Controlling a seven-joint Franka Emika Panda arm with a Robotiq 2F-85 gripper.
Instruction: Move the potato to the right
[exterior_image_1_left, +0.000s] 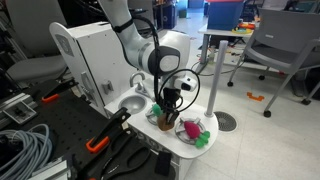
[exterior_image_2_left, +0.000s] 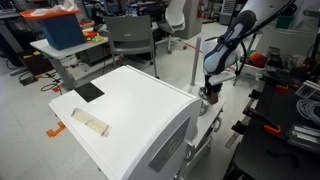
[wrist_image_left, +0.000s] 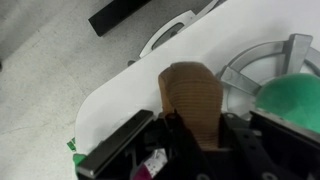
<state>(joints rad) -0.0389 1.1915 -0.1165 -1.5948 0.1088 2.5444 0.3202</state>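
My gripper lowers a little and releases the potato on the bare white counter (exterior_image_1_left: 164, 135) (wrist_image_left: 146, 99) beside the grey stove burner next, since that clear patch lies just below it.
The potato (wrist_image_left: 192, 98), a brown oval toy, sits between my gripper's (wrist_image_left: 193, 132) two black fingers in the wrist view, and the fingers are shut on its lower part. In an exterior view the gripper (exterior_image_1_left: 167, 108) hangs over the white toy counter (exterior_image_1_left: 150, 138), with the potato (exterior_image_1_left: 165, 122) at its tips, just above or on the surface. The other exterior view shows the gripper (exterior_image_2_left: 211, 90) and a reddish bit of the potato (exterior_image_2_left: 212, 98) beyond the white cabinet.
A green round toy (wrist_image_left: 296, 100) lies on a grey toy stove burner close beside the potato. A pink-and-green toy (exterior_image_1_left: 192, 131) lies on the counter's near end. A grey toy sink (exterior_image_1_left: 133, 103) is beside it. Cables and clamps (exterior_image_1_left: 30, 145) lie on the black bench.
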